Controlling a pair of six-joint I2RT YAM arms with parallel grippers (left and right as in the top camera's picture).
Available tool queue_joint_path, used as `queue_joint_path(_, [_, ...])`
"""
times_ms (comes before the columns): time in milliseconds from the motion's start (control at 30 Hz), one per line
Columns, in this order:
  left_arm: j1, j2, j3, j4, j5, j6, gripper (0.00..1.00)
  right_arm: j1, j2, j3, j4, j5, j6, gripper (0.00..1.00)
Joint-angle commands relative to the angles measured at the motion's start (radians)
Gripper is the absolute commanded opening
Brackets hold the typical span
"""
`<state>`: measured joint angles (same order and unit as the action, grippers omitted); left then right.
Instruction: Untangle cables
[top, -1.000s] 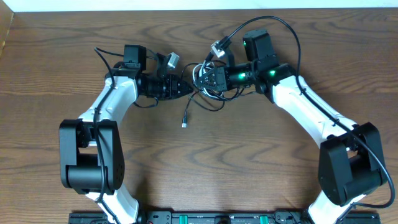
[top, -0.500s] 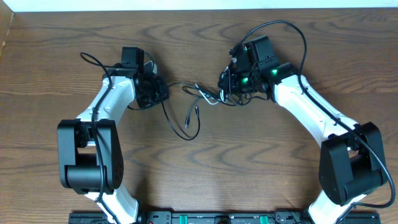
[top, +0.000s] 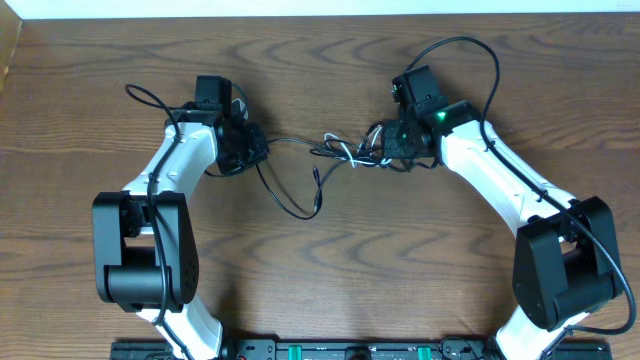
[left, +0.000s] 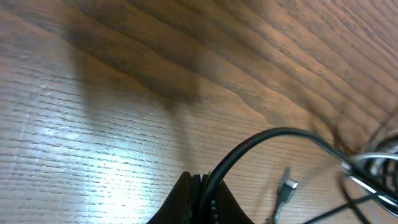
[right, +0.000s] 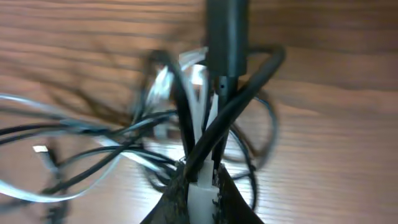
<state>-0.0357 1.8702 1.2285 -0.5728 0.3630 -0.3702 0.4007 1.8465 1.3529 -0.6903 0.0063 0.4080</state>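
I will move my left gripper away to the left in the overhead view and let go of the black cable (top: 287, 139), which still runs into the knot.
The cables lie stretched between my two grippers on the wooden table. A knot of white and black cords (top: 350, 153) sits just left of my right gripper (top: 392, 146). A black cable (top: 290, 140) runs from the knot to my left gripper (top: 255, 145); a loose loop with a plug end (top: 316, 177) hangs below it. In the left wrist view my jaws (left: 205, 186) are shut on the black cable (left: 273, 134), with a silver plug (left: 285, 186) to the right. In the right wrist view my jaws (right: 200, 180) are shut on a white plug (right: 200, 190) with the tangle (right: 155, 124) beyond.
The thick black arm cables (top: 470, 50) arc above each wrist, one by the left arm (top: 150, 95) and one by the right arm. The table's back edge (top: 320, 16) runs along the top. Both arm bases stand near the front edge.
My grippers have pulled apart, the right one moving right and the left one left. The bunch has stretched out into a line, and the knot now sits between them near the right gripper.
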Motion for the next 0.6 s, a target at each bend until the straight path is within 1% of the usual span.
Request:
queue_joint_path(0, [0.008, 0.013, 0.006, -0.002, -0.073, -0.01, 0.07, -0.001, 0.005, 0.002, -0.026, 0.21, -0.03, 0.04])
queue_joint_path(100, [0.009, 0.013, 0.006, -0.002, -0.073, -0.01, 0.07, -0.001, 0.005, -0.013, -0.028, 0.241, -0.058, 0.04])
queue_joint_path(267, [0.025, 0.013, 0.006, -0.008, -0.074, -0.01, 0.07, -0.023, 0.005, -0.055, -0.027, 0.286, -0.058, 0.04])
queue_joint_path(400, [0.059, 0.013, 0.006, -0.018, -0.073, -0.011, 0.07, -0.063, 0.005, -0.103, -0.005, 0.291, -0.058, 0.03])
queue_joint_path(567, [0.108, 0.013, 0.006, -0.033, -0.072, -0.044, 0.07, -0.138, 0.005, -0.166, 0.029, 0.291, -0.058, 0.02])
